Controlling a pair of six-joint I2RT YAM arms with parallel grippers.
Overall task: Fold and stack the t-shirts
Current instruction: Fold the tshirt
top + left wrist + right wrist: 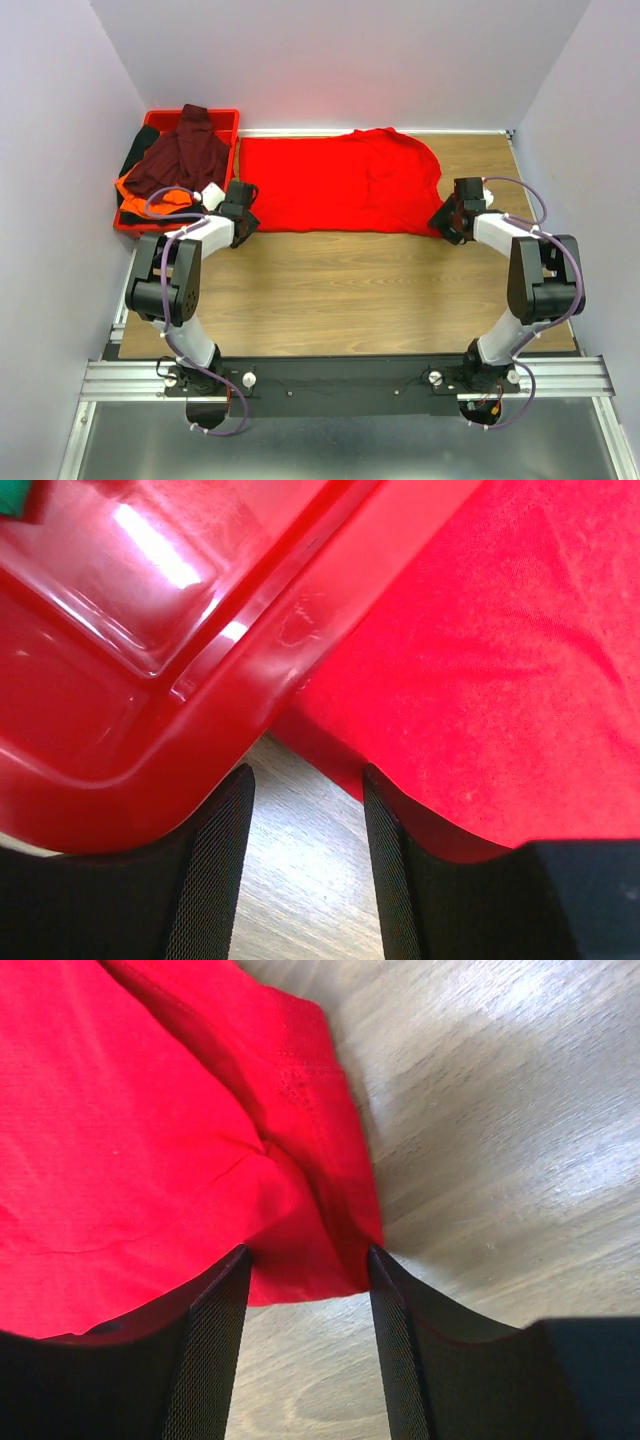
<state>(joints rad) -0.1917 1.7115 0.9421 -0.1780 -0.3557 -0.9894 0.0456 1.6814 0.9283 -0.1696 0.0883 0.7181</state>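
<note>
The shirt's near corner by the tray (308, 744) is just outward of my left gripper's open fingers, so my left gripper will slide outward next and close on that corner.
A bright red t-shirt (335, 182) lies spread flat at the back of the table. My left gripper (243, 222) is open at its near left corner; in the left wrist view the shirt's edge (480, 680) lies just past the fingertips, with bare wood between the jaws. My right gripper (447, 225) is open at the shirt's near right corner; the corner (300, 1250) lies between the fingertips on the wood. A dark maroon shirt (185, 150), an orange shirt (150, 190) and a black shirt (133, 152) are heaped in the tray.
A rigid red plastic tray (228, 120) stands at the back left, its corner (150, 680) right beside my left fingers. Grey walls close in the back and both sides. Bare wood table (350, 290) lies in front of the shirt.
</note>
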